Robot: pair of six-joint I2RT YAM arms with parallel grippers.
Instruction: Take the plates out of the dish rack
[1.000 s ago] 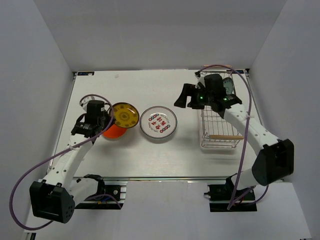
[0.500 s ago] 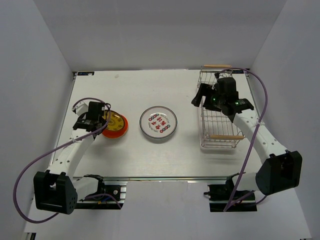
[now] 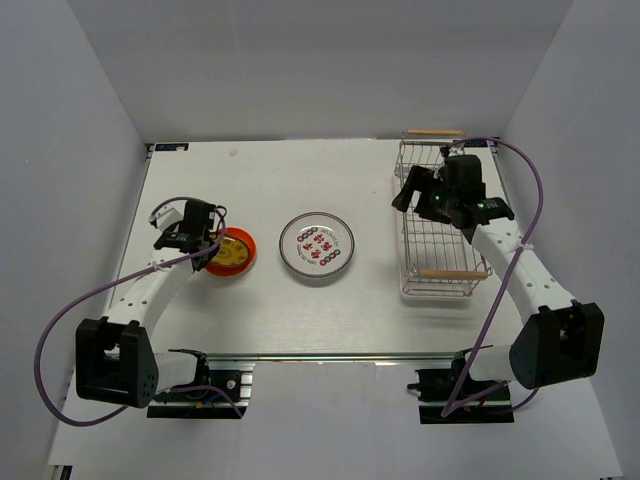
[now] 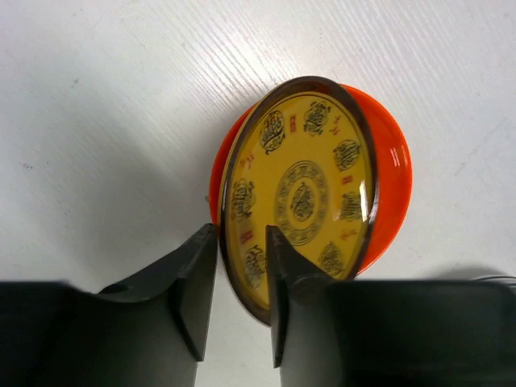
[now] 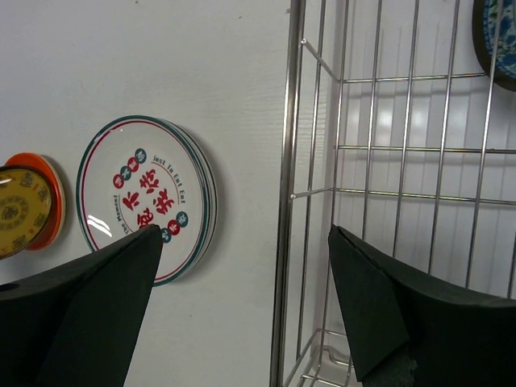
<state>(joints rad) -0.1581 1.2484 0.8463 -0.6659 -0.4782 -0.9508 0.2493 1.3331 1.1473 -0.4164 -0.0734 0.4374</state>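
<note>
My right gripper needs to go outward next, toward the upper right in the wrist view, to the dark teal plate (image 5: 499, 44). The plate is still farther out in the rack (image 5: 387, 161).
A yellow plate with a dark rim (image 4: 302, 189) lies on the orange-red plate (image 4: 393, 173) at the table's left (image 3: 232, 252). My left gripper (image 4: 242, 298) (image 3: 210, 243) is open a little. Its jaws straddle the yellow plate's near rim, one finger over the plate's face. A white plate with red and teal marks (image 3: 317, 245) (image 5: 145, 193) lies mid-table and seems stacked on another white one. The wire dish rack (image 3: 438, 235) (image 5: 387, 161) stands at the right. A dark teal plate (image 5: 498, 40) shows at its far end. My right gripper (image 5: 246, 234) (image 3: 418, 195) hangs wide open and empty over the rack's left wall.
The rack has wooden rod handles at its far end (image 3: 434, 132) and near end (image 3: 452, 273). White walls enclose the table on three sides. The left arm's purple cable (image 3: 70, 320) loops out past the table's left edge.
The left arm lowered the yellow plate, still tilted, onto the orange-red plate and its jaws loosened. The right gripper moved right, from beside the rack to over it.
</note>
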